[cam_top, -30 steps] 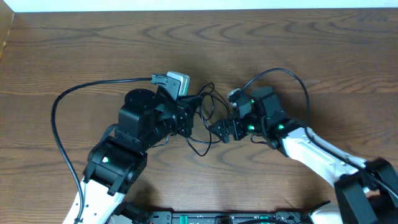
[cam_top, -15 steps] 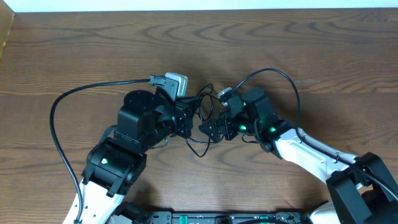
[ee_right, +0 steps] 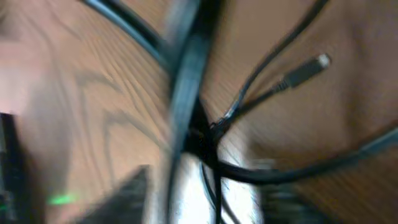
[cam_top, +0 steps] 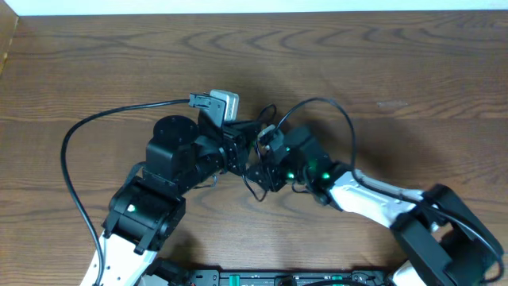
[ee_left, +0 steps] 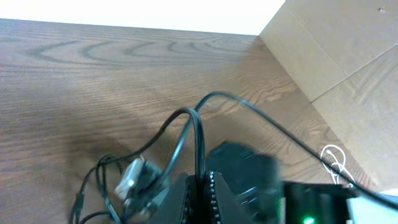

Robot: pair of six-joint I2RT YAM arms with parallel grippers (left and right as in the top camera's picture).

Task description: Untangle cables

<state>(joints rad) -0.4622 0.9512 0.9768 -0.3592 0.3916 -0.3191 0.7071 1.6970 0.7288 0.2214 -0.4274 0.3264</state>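
Next, my left gripper draws away to the left in the overhead view and opens, as the piece of cable still loops into the tangle beside my right gripper.
A thin black cable lies in tangled loops on the wood table between my two grippers. My left gripper is shut on a strand of it; in the left wrist view the cable rises in a loop out of the closed left gripper. A small plug end lies just to its left. My right gripper sits right against the tangle, almost touching the left one. The right wrist view is blurred: black strands cross the right gripper and a plug lies beyond. Its jaw gap is unreadable.
A thick black lead arcs from the left wrist camera round the left arm. Another thick lead loops over the right arm. Cardboard stands beyond the table's edge in the left wrist view.
My right gripper has moved left across the table into the tangle, ending close beside the left gripper. The left arm has stayed put, still shut on the cable.
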